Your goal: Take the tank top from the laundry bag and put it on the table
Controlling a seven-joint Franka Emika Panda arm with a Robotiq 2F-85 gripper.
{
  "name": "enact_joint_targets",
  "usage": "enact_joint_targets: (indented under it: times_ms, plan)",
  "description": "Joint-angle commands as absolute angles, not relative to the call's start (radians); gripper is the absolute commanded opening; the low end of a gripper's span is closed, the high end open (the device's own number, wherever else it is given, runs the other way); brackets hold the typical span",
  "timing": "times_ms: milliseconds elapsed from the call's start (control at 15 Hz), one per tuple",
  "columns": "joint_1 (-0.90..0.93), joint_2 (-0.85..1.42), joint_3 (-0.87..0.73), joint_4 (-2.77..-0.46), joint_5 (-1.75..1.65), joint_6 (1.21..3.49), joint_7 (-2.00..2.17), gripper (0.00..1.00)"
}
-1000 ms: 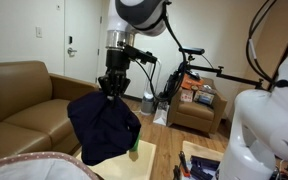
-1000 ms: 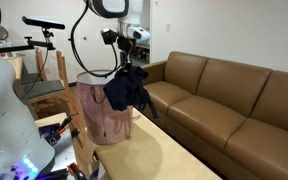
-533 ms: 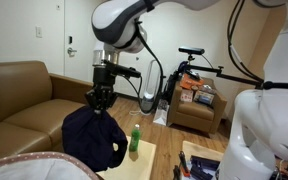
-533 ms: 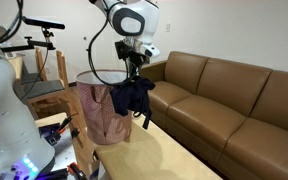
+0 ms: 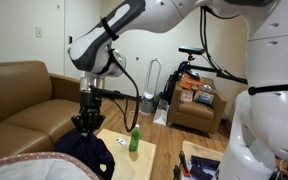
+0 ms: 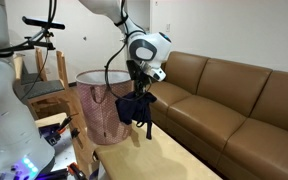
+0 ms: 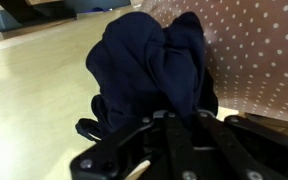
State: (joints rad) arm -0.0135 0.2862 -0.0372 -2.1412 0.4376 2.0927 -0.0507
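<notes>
I should move my gripper down away from the laundry bag (image 6: 99,112) onto the bare tabletop below and let go of the cloth, because the tank top is still hanging.
The dark navy tank top (image 6: 134,107) hangs bunched from my gripper (image 6: 137,90), close above the pale wood table (image 6: 169,155). In an exterior view the cloth (image 5: 82,152) hangs below the gripper (image 5: 86,124) over the table (image 5: 134,159). In the wrist view the tank top (image 7: 149,60) fills the middle, above the gripper (image 7: 177,118), whose jaws are shut on it. The laundry bag (image 6: 99,112), pink with white dots, stands beside the table; its rim shows in an exterior view (image 5: 29,163) and its dotted wall in the wrist view (image 7: 259,50).
A brown sofa (image 6: 234,100) runs along the table's far side, also seen in an exterior view (image 5: 19,95). A green bottle (image 5: 135,139) stands on the table near the cloth. A brown armchair (image 5: 196,110), fan and white robot body (image 5: 274,130) are around.
The gripper has moved down and sideways with the tank top, from high above the table to low over it. The cloth now hangs close to the tabletop.
</notes>
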Motion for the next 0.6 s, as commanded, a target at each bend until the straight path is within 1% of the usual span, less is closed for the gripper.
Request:
enact_joint_targets:
  times_ms: [0,533]
  plan:
    - [-0.060,0.379,-0.005,-2.100,0.499,2.073,-0.113,0.06]
    - [-0.109,0.540,0.007,-2.107,0.533,2.083,-0.080,0.07]
